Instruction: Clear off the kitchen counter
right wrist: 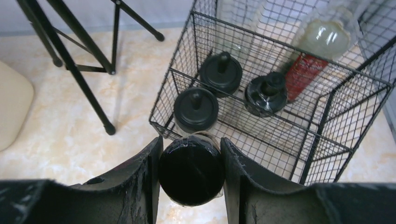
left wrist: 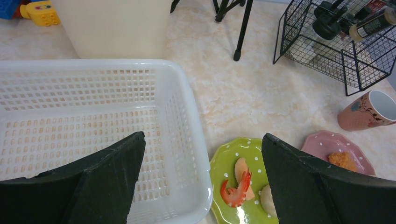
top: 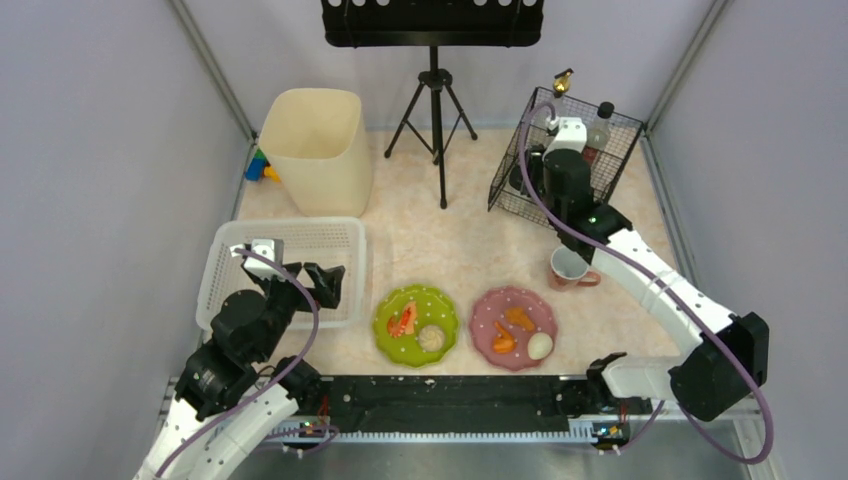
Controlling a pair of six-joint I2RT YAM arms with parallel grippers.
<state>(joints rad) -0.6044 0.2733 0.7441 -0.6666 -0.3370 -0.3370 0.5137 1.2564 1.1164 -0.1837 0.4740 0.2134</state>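
The black-lidded jar in my right gripper will next go down into the rack's front section [top: 537,204] [right wrist: 259,143], moving toward the right in the wrist view, because the bottom of that section is free to the right of the jar already standing there.
The kitchen counter [top: 450,240] is a pale beige-pink marbled top. On it stand a green plate [top: 416,325] with a shrimp and other food, a pink plate [top: 513,327] with food, and a pink cup [top: 570,268]. My right gripper [right wrist: 191,140] is shut on a black-lidded jar [right wrist: 191,170] at the front corner of the black wire rack [right wrist: 280,116]; in the top view this gripper [top: 548,165] is at the rack's left side. My left gripper [left wrist: 203,137] is open and empty, above the right rim of the white basket [left wrist: 93,107], beside the green plate [left wrist: 233,163].
The rack holds three black-lidded jars [right wrist: 221,73] and a red-labelled bottle [right wrist: 306,70]. A beige bin [top: 315,150] stands at the back left with toy blocks [top: 260,168] beside it. A black tripod stand [top: 435,100] stands at the back centre. Walls close in on both sides.
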